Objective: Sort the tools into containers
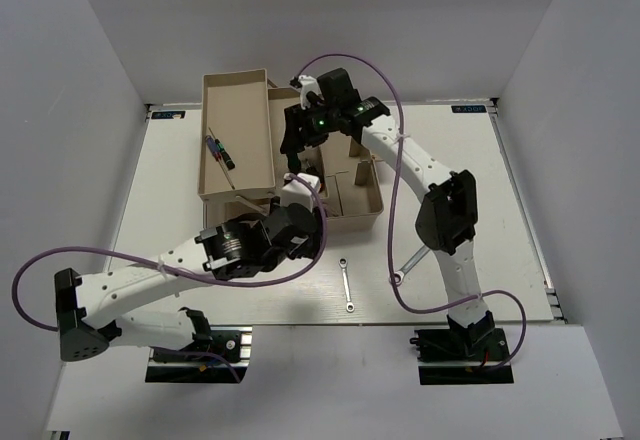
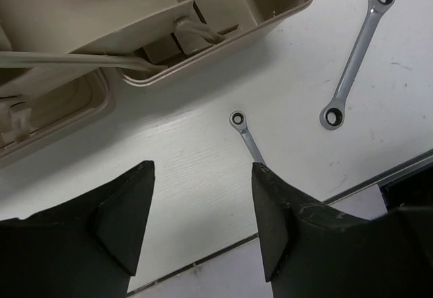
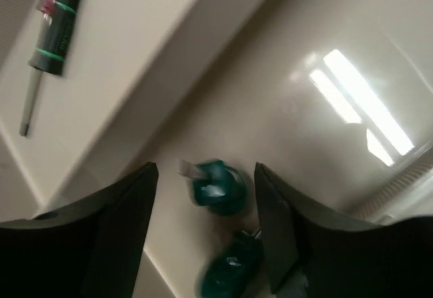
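Observation:
I should next move my left gripper to the right in the top view and down onto the shorter wrench's handle, because it lies below on that side.
My right gripper (image 1: 302,142) (image 3: 206,169) is open above a beige toolbox compartment (image 3: 318,142). Two stubby green-handled screwdrivers lie in it between my fingers: one (image 3: 218,187), blurred, and one (image 3: 233,271) below it. A black-green precision screwdriver (image 3: 55,35) lies in the raised tray (image 1: 236,132), beside a second thin one (image 1: 221,152). My left gripper (image 1: 298,224) (image 2: 203,168) is open and empty over the white table. Two silver wrenches lie there: one in the open (image 2: 356,57) (image 1: 346,285), one (image 2: 245,134) (image 1: 404,268) partly hidden by my right finger.
The toolbox (image 1: 352,200) (image 2: 223,37) stands at the table's middle back, its trays spread out. A metal hinge arm (image 2: 74,59) crosses it in the left wrist view. The table's near edge (image 2: 379,176) runs close below the wrenches. White walls enclose the table.

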You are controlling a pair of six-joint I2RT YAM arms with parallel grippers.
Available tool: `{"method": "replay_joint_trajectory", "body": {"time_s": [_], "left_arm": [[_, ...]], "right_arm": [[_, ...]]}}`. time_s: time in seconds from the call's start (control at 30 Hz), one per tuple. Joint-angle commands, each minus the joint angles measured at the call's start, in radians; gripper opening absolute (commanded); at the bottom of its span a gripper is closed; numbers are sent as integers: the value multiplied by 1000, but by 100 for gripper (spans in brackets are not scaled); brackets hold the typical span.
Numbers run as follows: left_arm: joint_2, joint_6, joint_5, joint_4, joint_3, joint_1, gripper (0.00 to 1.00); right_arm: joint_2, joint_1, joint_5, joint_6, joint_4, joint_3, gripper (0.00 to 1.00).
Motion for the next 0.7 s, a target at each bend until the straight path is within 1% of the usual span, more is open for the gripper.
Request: {"method": "replay_joint_trajectory", "body": {"time_s": [0.0,0.07,0.13,0.2,0.23,0.27,0.3,0.33,0.37,0.4,0.43,0.47,0.5,0.53,0.57,0.6,0.63,0.67], "left_arm": [[22,-4,28,56,-13,-6,70],[55,8,38,83,-4,-6,70],[82,19,48,93,6,-6,70],[129,19,48,104,16,-6,66],[146,7,48,104,16,-6,62],[163,7,61,114,16,-6,61],[181,7,71,114,16,-6,59],[224,-3,82,114,25,-6,53],[249,-3,109,114,25,-6,50],[276,-3,125,114,37,-6,46],[305,-19,140,104,37,-6,41],[363,-19,175,104,48,-6,41],[391,-30,189,104,60,-6,40],[416,-42,189,104,60,-6,39],[450,-53,214,126,60,-6,39],[465,-71,223,127,60,-6,40],[480,-88,235,127,60,-6,44],[500,-119,245,127,81,-6,46]], "right_arm": [[-80,-15,21,-91,-22,-26,68],[-94,-20,9,-114,-49,-19,74],[-146,-21,9,-142,-72,-22,80],[-206,-43,38,-165,-85,-39,85],[-262,-61,92,-130,-88,-52,83],[-319,-72,120,-118,-91,-119,75],[-345,-98,180,-108,-97,-143,63],[-425,-133,215,-101,-115,-170,21],[-451,-150,254,-61,-147,-260,2],[-471,-206,316,-64,-176,-292,0],[-515,-224,332,-80,-206,-318,0],[-525,-242,349,-82,-270,-370,0],[-533,-314,369,-88,-336,-390,0],[-566,-339,367,-94,-360,-469,30],[-580,-362,364,-100,-405,-500,35],[-606,-427,348,-116,-416,-529,42],[-631,-443,345,-122,-428,-612,53],[-640,-474,334,-131,-469,-638,53]]}}
